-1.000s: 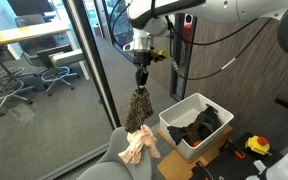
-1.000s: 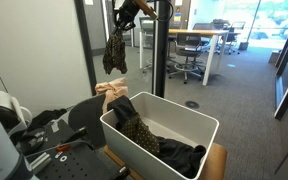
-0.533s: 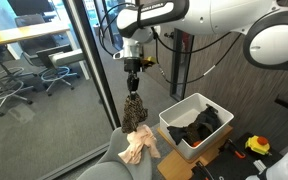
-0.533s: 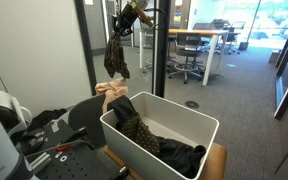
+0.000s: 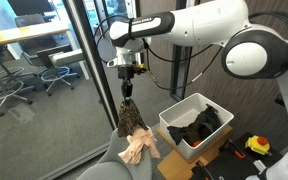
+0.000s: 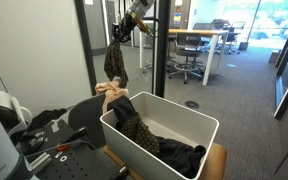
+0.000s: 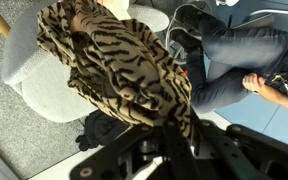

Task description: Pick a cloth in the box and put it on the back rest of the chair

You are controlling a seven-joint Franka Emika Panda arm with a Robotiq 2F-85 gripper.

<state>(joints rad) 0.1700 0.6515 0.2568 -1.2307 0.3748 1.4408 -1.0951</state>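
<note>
My gripper should next lower the striped cloth lengthwise toward the back rest beside the beige cloth [image 5: 138, 148], and then it should open.
My gripper [image 5: 127, 86] is shut on a tiger-striped brown and black cloth [image 5: 129, 117], which hangs straight down from it above the grey chair's back rest [image 5: 112, 165]. In the other exterior view the gripper [image 6: 120, 32] holds the cloth [image 6: 114, 62] high by the glass wall. In the wrist view the cloth [image 7: 114, 62] fills the middle and hangs from the jaws, with the chair [image 7: 44, 85] below it. The white box [image 5: 196, 122] holds dark clothes; it also shows in an exterior view [image 6: 159, 135]. A beige cloth [image 5: 138, 148] lies on the chair.
A glass partition [image 5: 74, 80] stands close behind the chair. Tools and a yellow emergency stop button [image 5: 257, 145] lie on the surface beside the box. A dotted cloth [image 6: 136, 130] lies inside the box. Office desks and chairs stand beyond the glass.
The arm has carried the striped cloth away from the box, toward the glass wall and over the chair's back rest. The cloth stays in the gripper.
</note>
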